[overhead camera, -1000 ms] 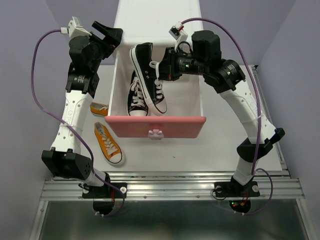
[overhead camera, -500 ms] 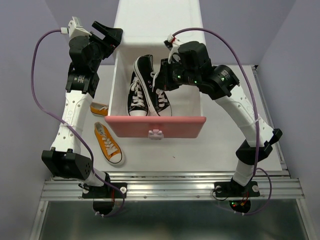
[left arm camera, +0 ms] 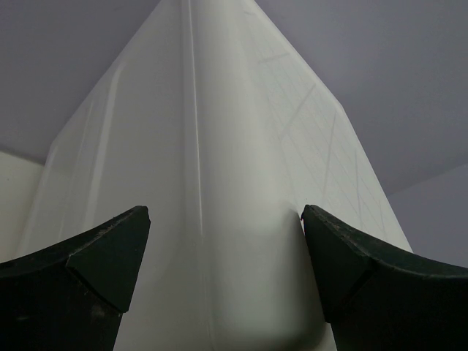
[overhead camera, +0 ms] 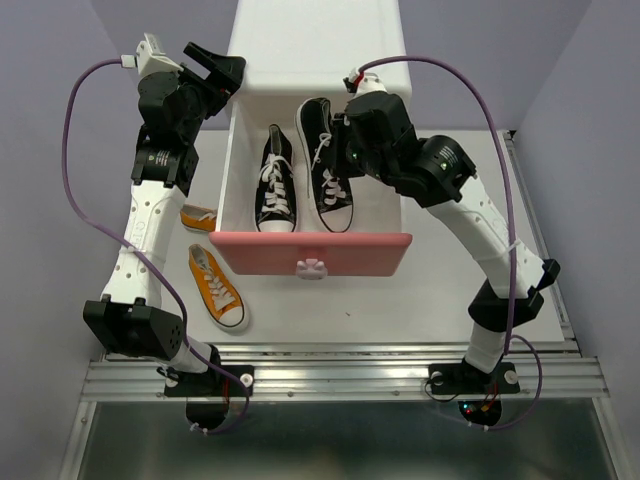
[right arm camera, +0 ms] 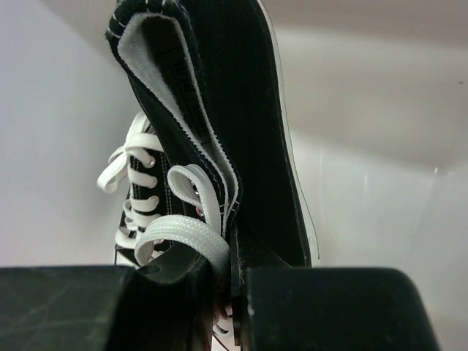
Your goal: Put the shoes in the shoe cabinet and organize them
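Note:
I will next move my right gripper down and toward the lying black shoe, since the second shoe hangs higher, to release it on the drawer bottom beside the black one.
The shoe cabinet (overhead camera: 318, 40) stands at the back with its pink-fronted drawer (overhead camera: 311, 252) pulled out. One black sneaker (overhead camera: 276, 180) lies in the drawer's left half. My right gripper (overhead camera: 343, 140) is shut on the laced front of the second black sneaker (overhead camera: 328, 165) and holds it in the drawer's right half; the same sneaker fills the right wrist view (right arm camera: 219, 146). Two orange sneakers (overhead camera: 215, 287) (overhead camera: 198, 217) lie on the table left of the drawer. My left gripper (overhead camera: 222, 68) is open, its fingers astride the cabinet's rounded corner (left arm camera: 227, 241).
The drawer's white walls (right arm camera: 365, 205) close in beside the held sneaker. The bunny knob (overhead camera: 311, 268) sticks out at the drawer front. The metal rail (overhead camera: 330, 375) runs along the near edge.
My right gripper has swung the held black sneaker from slanting across the drawer to lie straight beside the other black sneaker, toe toward the drawer front. The left arm has not moved.

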Tool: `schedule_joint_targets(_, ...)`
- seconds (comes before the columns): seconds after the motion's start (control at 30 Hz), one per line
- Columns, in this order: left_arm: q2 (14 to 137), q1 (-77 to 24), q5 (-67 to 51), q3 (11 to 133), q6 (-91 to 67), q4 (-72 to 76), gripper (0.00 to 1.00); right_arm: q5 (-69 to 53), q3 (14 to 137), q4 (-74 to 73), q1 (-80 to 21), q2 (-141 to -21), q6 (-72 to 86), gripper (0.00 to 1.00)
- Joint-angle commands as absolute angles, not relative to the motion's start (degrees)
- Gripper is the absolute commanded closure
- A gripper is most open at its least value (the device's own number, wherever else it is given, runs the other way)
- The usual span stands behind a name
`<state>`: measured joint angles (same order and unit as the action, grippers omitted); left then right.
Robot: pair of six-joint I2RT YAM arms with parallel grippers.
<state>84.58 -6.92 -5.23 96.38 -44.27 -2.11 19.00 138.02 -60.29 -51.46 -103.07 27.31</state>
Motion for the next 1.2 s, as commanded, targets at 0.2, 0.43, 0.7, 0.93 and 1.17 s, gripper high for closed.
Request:
schedule_joint_targets(0.2,89.1,-5.9,-2.4,93.3,-37.7,-22.0,0.05,29.2,143.1,-59.2,-54.4,-105.0,34.9,0.99)
schedule_joint_targets(0.43,89.6,-5.9,-2.2,93.4,-37.8,-22.0,0.05,36.2,144.0,-61.8,-56.1,-106.8,40.5,0.99)
schedule_joint_targets(0.7,89.7,-5.9,-1.7,93.3,-38.0,-22.1,0.05,39.2,145.9,-65.7,-56.1,-109.0,42.1,0.99)
schedule_joint_targets(0.93,89.6,-5.8,-1.1,92.6,-38.5,-22.1,0.05,36.0,144.8,-65.5,-56.1,-109.2,46.2,0.99)
schedule_joint_targets(1.17,89.6,-5.8,-0.8,92.5,-39.1,-21.8,0.05,33.8,144.7,-68.2,-56.1,-110.1,48.6,0.99)
